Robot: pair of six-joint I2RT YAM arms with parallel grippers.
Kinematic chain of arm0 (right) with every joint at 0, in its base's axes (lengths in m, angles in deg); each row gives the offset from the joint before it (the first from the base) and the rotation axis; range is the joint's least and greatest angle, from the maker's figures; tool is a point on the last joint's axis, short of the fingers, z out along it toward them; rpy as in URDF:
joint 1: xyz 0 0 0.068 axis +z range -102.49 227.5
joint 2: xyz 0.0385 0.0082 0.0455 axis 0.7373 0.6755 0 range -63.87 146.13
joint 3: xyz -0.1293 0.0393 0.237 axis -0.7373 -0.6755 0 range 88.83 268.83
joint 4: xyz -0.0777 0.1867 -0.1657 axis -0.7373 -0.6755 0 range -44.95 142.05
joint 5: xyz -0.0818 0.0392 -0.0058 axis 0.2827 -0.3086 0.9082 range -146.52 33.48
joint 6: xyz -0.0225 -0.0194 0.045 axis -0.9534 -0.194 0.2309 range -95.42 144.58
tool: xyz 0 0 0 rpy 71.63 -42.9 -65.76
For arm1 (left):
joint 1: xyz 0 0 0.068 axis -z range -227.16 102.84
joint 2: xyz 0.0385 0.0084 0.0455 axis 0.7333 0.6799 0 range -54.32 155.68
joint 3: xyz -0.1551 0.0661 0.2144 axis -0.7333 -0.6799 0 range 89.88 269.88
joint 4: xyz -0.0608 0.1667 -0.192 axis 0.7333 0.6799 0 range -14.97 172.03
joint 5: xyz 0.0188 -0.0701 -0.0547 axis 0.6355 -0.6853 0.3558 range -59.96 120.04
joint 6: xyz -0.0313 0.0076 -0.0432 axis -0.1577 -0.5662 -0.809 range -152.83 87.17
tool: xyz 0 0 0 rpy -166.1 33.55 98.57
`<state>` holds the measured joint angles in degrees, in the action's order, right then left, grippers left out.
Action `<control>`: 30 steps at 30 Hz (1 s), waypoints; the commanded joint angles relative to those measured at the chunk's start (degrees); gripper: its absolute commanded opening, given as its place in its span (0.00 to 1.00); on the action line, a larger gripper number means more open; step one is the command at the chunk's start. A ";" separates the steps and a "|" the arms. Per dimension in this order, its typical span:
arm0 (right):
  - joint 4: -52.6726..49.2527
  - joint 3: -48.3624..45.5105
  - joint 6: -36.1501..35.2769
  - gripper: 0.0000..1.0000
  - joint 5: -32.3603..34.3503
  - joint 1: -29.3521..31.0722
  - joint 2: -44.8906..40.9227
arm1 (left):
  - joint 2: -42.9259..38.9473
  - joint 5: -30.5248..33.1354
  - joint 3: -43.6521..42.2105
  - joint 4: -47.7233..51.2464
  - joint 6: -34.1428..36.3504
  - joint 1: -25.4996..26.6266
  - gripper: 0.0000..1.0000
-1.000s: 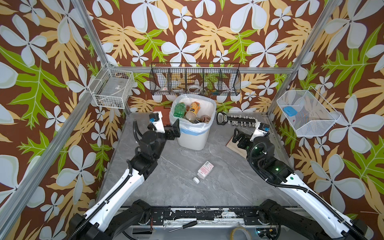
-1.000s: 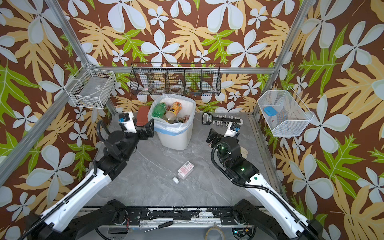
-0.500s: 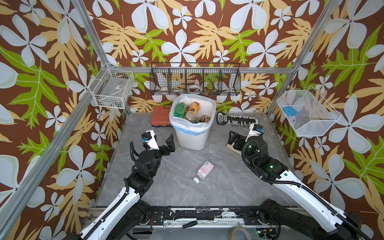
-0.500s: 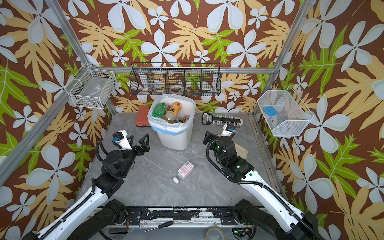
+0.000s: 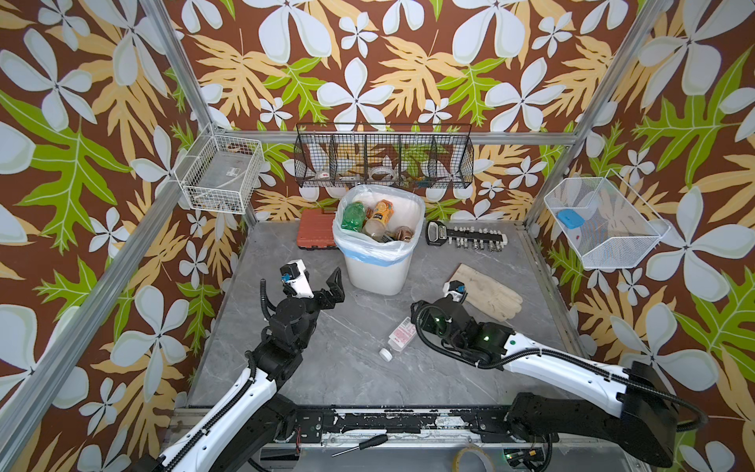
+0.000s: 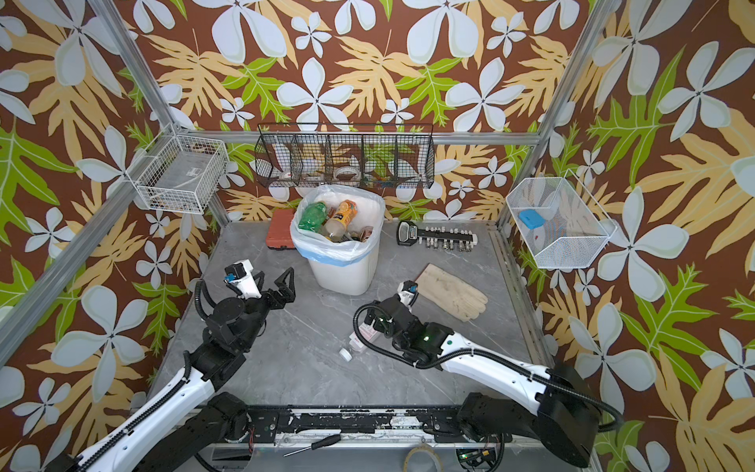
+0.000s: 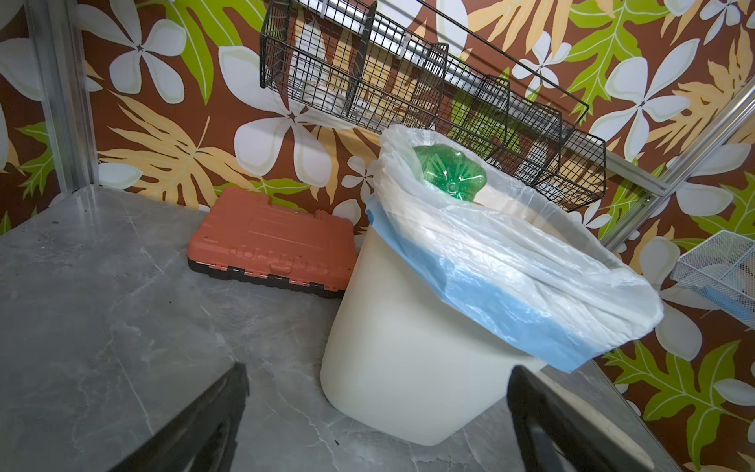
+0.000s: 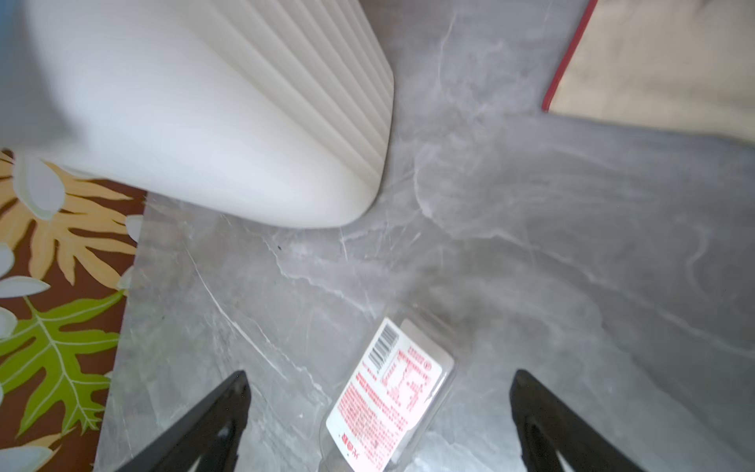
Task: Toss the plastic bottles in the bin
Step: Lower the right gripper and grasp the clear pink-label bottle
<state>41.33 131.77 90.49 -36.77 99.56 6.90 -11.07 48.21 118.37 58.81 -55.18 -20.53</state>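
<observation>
My right gripper is open and the bottle lies slantwise to its fingers. It needs to turn next, go down over the pink label of the clear bottle (image 5: 403,333) (image 8: 385,395) and close across the bottle's sides.
The white bin (image 5: 378,278) (image 6: 343,278) stands at the back middle, lined with a white-and-blue bag. A green bottle (image 5: 353,214) (image 7: 449,173) and an orange-labelled bottle (image 5: 382,210) lie on top of several others inside. One clear plastic bottle with a pink label (image 5: 402,337) (image 6: 361,342) lies on the table, its white cap (image 5: 385,354) toward the front. My right gripper (image 8: 379,374) hangs open just above it, the bottle (image 8: 392,392) between the jaws, untouched. My left gripper (image 5: 320,286) (image 7: 378,370) is open and empty, left of the bin's base.
A beige glove (image 5: 486,292) lies right of my right wrist. An orange case (image 5: 316,231) sits behind the bin on the left, and a socket rail (image 5: 467,237) on the right. Wire baskets hang on the walls. A screwdriver (image 5: 359,444) lies on the front rail.
My left gripper drew back from the bin's rim and dropped toward the table. My right gripper swung from over the glove to above the clear bottle. Both stayed open.
</observation>
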 commanded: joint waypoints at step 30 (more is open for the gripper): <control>-4.94 13.50 7.39 0.83 -8.82 2.96 30.75 | -2.02 3.00 -1.06 1.20 -0.06 -0.18 1.00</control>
<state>37.28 145.51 98.03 -43.20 102.53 36.99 -12.98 50.58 116.92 60.64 -55.57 -20.53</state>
